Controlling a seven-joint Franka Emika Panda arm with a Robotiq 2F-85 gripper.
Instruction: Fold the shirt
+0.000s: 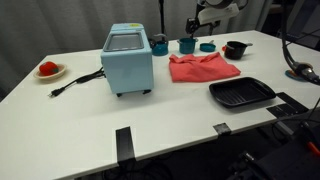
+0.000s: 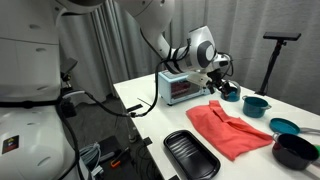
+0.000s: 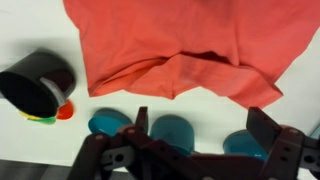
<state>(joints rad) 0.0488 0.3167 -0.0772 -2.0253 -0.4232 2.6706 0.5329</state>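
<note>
The robot should lower its gripper toward the toaster oven, onto the shirt's edge [image 1: 173, 69] [image 3: 288, 63] beside it, because that edge is below the gripper and to its right in the wrist view.
A red shirt [image 1: 203, 68] lies flat and partly rumpled on the white table [image 1: 100, 120]; it also shows in the other exterior view [image 2: 232, 128] and fills the top of the wrist view [image 3: 180, 40]. My gripper [image 3: 203, 125] is open and empty, its two dark fingers spread wide. It hangs in the air above the far edge of the shirt, over the teal cookware, and touches nothing. In both exterior views it sits high over the back of the table [image 1: 205, 22] [image 2: 218, 72].
A light blue toaster oven [image 1: 128, 60] stands next to the shirt, its cord trailing. Three pieces of teal cookware [image 1: 187, 44] [image 3: 172, 130] and a black pot [image 1: 235, 49] [image 3: 40, 85] stand behind the shirt. A black tray [image 1: 241, 93] lies in front. A plate with red food [image 1: 48, 69] sits far off.
</note>
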